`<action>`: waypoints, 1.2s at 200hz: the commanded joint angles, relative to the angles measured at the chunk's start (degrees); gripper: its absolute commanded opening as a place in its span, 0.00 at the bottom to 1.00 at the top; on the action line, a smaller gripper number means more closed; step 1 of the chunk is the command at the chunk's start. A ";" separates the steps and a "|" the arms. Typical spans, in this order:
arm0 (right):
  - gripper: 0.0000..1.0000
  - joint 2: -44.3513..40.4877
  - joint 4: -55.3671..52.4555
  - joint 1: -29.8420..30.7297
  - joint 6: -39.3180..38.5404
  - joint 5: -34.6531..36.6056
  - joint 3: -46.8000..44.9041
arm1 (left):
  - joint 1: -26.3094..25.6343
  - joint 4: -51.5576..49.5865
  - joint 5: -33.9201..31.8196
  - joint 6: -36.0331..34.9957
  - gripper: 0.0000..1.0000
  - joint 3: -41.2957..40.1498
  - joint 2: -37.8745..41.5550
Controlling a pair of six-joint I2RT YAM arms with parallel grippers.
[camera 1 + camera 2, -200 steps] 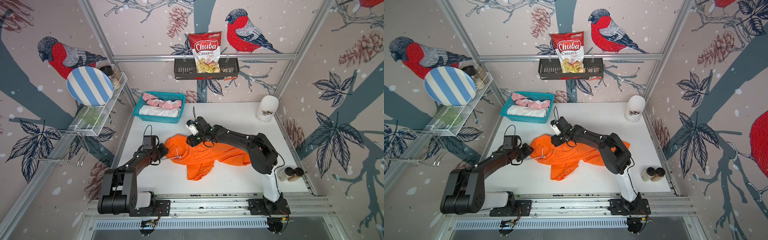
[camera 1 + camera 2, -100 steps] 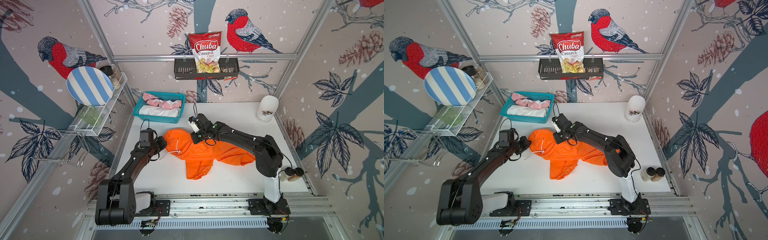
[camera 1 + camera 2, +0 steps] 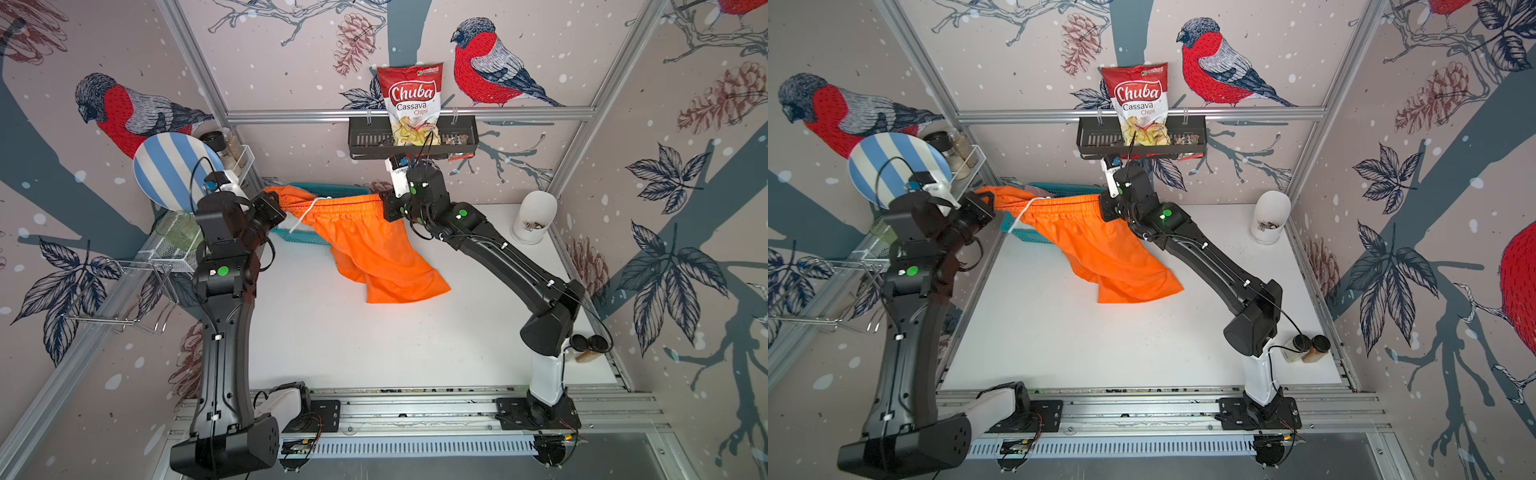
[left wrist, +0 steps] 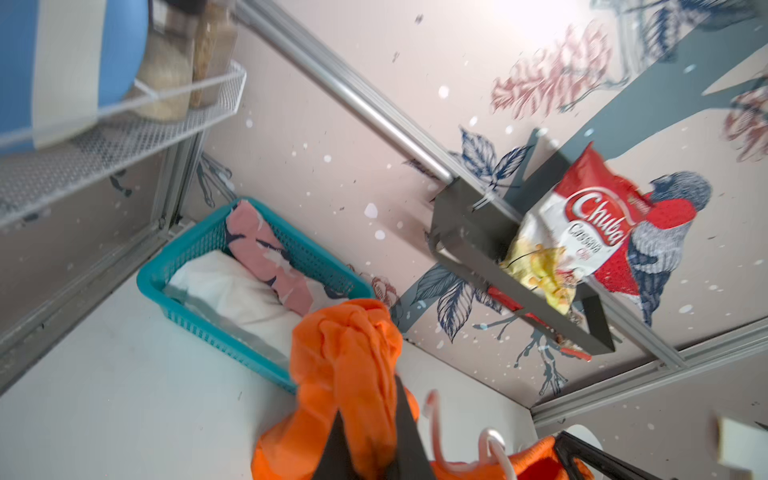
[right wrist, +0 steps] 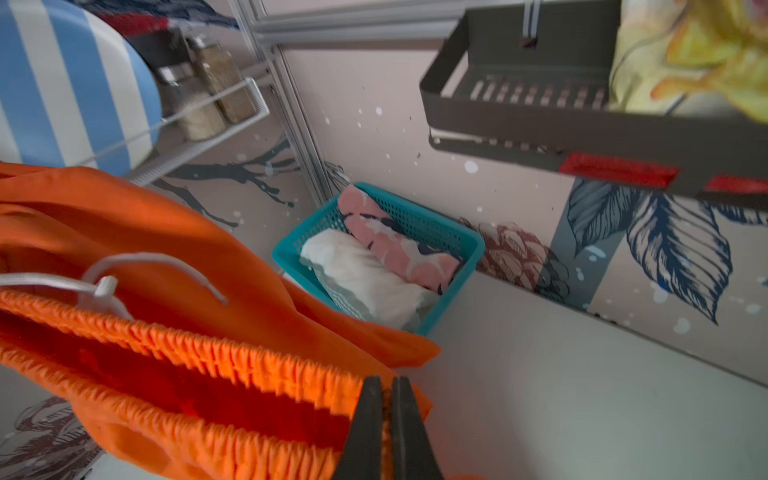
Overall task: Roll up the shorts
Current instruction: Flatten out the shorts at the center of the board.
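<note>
The left gripper should go up first, then across and down toward the white jar, and let go of the waistband [image 4: 345, 365] well above the bare tabletop, clear of the basket.
The orange shorts [image 3: 374, 249] hang in the air, their gathered waistband stretched between my two grippers. Their legs droop until the hem lies on the white table [image 3: 374, 340]. My left gripper [image 3: 281, 200] is shut on one bunched end of the waistband [image 4: 345, 365]. My right gripper [image 3: 384, 206] is shut on the other end, and its fingertips [image 5: 376, 384] pinch the elastic edge. A white drawstring [image 3: 307, 210] dangles from the waistband. The white shorts [image 5: 357, 270] and the pink printed shorts [image 5: 395, 241] lie rolled in the teal basket [image 5: 457, 237].
The teal basket [image 3: 320, 189] stands at the back left, partly behind the hanging shorts. A black wall rack [image 3: 365, 143] holds a chips bag [image 3: 409, 104] just above my right wrist. A wire shelf [image 3: 174, 253] with a striped plate [image 3: 166, 174] is beside my left arm. A white jar [image 3: 534, 216] and two spice bottles [image 3: 586, 347] stand at the right.
Both grippers have shut on the orange shorts' waistband. They have lifted it off the table, up and toward the back wall, pulling it taut. Both arms now stand much higher.
</note>
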State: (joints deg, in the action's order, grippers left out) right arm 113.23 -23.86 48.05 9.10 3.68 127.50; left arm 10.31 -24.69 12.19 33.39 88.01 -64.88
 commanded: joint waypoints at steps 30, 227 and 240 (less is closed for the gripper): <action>0.00 -0.28 10.23 -2.41 -3.54 -1.69 7.31 | 0.52 -2.12 3.10 -0.23 0.00 11.73 2.06; 0.69 -27.40 0.73 -32.32 6.10 3.16 -45.50 | -60.62 10.54 -7.77 -0.34 0.60 -22.77 -23.59; 0.72 -28.55 1.26 -33.37 6.17 1.59 -49.50 | -60.74 10.07 -4.74 -0.85 0.60 -25.16 -24.85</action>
State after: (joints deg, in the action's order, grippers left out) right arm 86.63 -20.45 15.99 13.69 8.10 83.48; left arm -50.76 -11.00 4.47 31.77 65.84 -88.40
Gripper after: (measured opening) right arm 0.697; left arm 0.602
